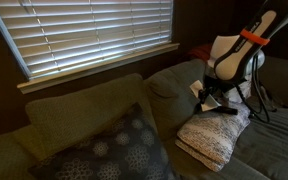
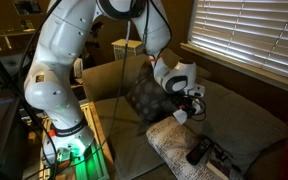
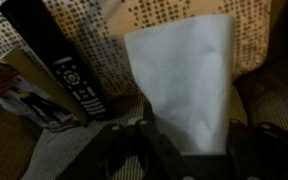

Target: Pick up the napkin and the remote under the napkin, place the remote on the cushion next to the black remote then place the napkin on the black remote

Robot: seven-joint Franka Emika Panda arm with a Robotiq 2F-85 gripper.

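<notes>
To set the white item on the light patterned fabric near the black remote, my gripper should lower almost straight down before it opens.
My gripper [image 3: 189, 150] is shut on the napkin [image 3: 179, 80], a white paper sheet that rises from between the jaws and hides part of the cushion [image 3: 94, 30]. The black remote [image 3: 59, 55] lies on the knit cushion, left of the napkin in the wrist view. In both exterior views the gripper [image 1: 212, 95] [image 2: 189, 100] hovers just above the off-white cushion [image 1: 214, 138] [image 2: 174, 145], with the napkin [image 2: 181, 114] hanging from it. A dark remote [image 2: 197, 152] shows on the cushion below. I cannot make out a second remote for certain.
A dark grey floral pillow [image 1: 124, 150] leans on the sofa back [image 1: 74, 110]. A colourful printed item [image 3: 24, 95] lies beside the black remote. Window blinds [image 1: 84, 30] hang behind the sofa. The robot base and a side stand [image 2: 69, 140] are close by.
</notes>
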